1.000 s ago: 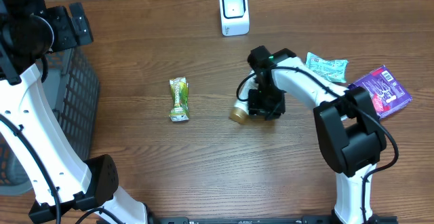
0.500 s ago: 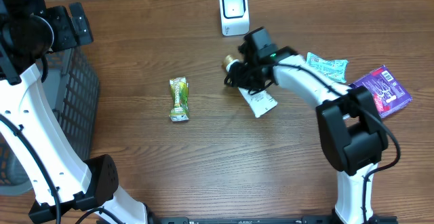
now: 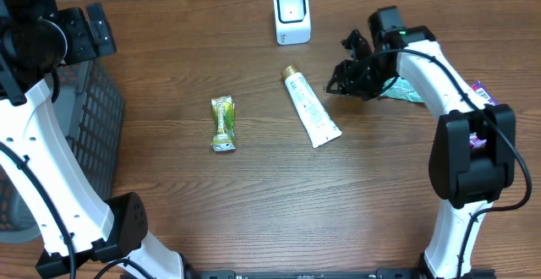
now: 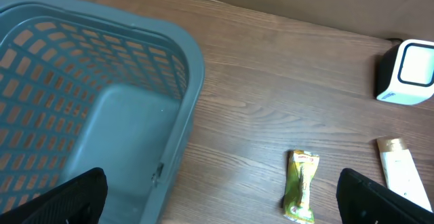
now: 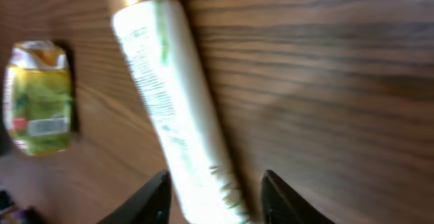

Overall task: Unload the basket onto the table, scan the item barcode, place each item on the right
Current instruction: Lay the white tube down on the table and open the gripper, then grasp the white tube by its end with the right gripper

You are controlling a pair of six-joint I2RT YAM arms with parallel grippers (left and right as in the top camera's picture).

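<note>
The tube lies flat below the open fingers of my right gripper. I should next move that gripper down toward the left in the overhead view, onto the tube's white body (image 3: 315, 113) (image 5: 196, 166).
A white tube with a gold cap (image 3: 311, 108) lies flat on the wooden table, cap end pointing toward the white scanner (image 3: 292, 14). My right gripper (image 3: 338, 84) hovers just right of the tube, open and holding nothing. In the right wrist view the tube (image 5: 176, 122) runs down between the two dark fingertips (image 5: 288, 197), with the gripper (image 5: 215, 200) above it. My left gripper (image 4: 220, 203) is open high over the table's left side, far from the tube (image 4: 401, 170). The scanner (image 4: 409, 71) also shows in the left wrist view.
A green snack packet (image 3: 223, 123) lies left of the tube. A grey-blue mesh basket (image 3: 93, 127) stands at the left edge. A teal packet (image 3: 409, 90) and a purple package (image 3: 483, 89) lie behind the right arm.
The right gripper turned the tube around so its cap end points toward the scanner, let it go on the table, and swung away to the right. The left arm has not moved.
</note>
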